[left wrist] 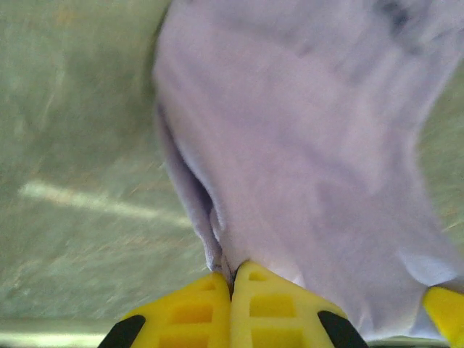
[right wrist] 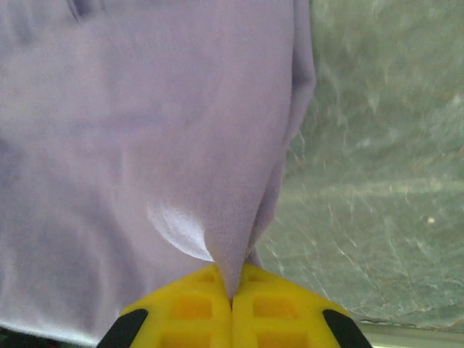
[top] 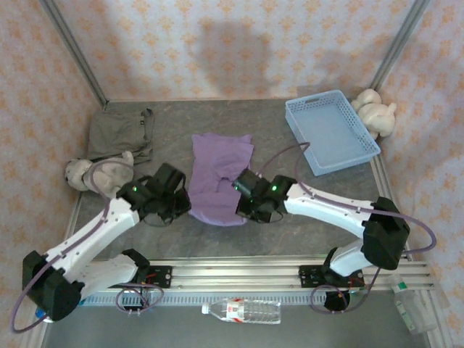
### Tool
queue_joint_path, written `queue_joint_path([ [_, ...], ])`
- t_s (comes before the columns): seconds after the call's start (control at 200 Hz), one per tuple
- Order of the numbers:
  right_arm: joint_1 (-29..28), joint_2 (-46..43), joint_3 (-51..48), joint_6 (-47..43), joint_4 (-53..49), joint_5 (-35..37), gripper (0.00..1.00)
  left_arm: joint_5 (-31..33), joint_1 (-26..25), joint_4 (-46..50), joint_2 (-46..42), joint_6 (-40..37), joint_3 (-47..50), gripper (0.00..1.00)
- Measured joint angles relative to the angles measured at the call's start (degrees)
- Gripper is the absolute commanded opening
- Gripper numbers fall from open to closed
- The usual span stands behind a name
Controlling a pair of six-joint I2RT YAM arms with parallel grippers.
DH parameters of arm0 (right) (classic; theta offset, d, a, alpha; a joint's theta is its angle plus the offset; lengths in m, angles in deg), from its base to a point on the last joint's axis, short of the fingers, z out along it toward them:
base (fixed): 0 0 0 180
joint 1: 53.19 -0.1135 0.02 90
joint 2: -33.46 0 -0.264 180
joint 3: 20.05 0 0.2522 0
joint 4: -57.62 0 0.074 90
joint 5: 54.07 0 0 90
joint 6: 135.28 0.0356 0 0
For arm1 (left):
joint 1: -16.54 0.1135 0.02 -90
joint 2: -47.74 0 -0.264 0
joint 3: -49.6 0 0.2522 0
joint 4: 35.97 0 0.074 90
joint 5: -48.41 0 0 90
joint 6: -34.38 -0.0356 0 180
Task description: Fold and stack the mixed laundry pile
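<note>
I need to carry the pinched hem outward next with my right gripper, over the lavender T-shirt [top: 217,174] to the far corner nearest the basket, and release it, as that end of the T-shirt lies flat.
The lavender T-shirt [top: 217,174] lies lengthwise in the middle of the grey table, its near part lifted between both arms. My left gripper [left wrist: 233,279] is shut on the shirt's left edge [left wrist: 304,145], the cloth pinched between the yellow fingers [left wrist: 188,312]. On the other side my right gripper [right wrist: 232,293] is shut on the shirt's right edge [right wrist: 145,130], a fold of cloth caught between its yellow fingers [right wrist: 283,308]. From above, the left gripper [top: 190,204] and right gripper [top: 239,206] flank the shirt's near end. The grey-olive garment [top: 119,133] lies folded flat at the back left.
A light blue mesh basket [top: 330,130] stands at the back right, with a plush toy [top: 375,112] to the right of it. Another plush toy [top: 98,174] lies by the left arm. A water bottle [top: 243,311] rests beyond the near rail. Patterned walls enclose the table.
</note>
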Motion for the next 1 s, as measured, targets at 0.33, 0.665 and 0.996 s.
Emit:
queue_joint_path([
  [0.33,19.4,17.6,26.1,-5.5,0.3,-3.8,0.40,-0.3,11.5,-1.2,30.1,-10.3,-34.7,0.23],
  [0.665,31.2,46.7,61.1,-13.8,-3.8,-1.4,0.99,0.7,16.8,8.7,69.0,-17.8,-75.8,0.63],
  [0.996,26.8,38.9,48.3,-22.3,-2.9,-2.3,0.43,-1.5,14.8,2.2,48.1,-17.6,-48.2,0.47],
])
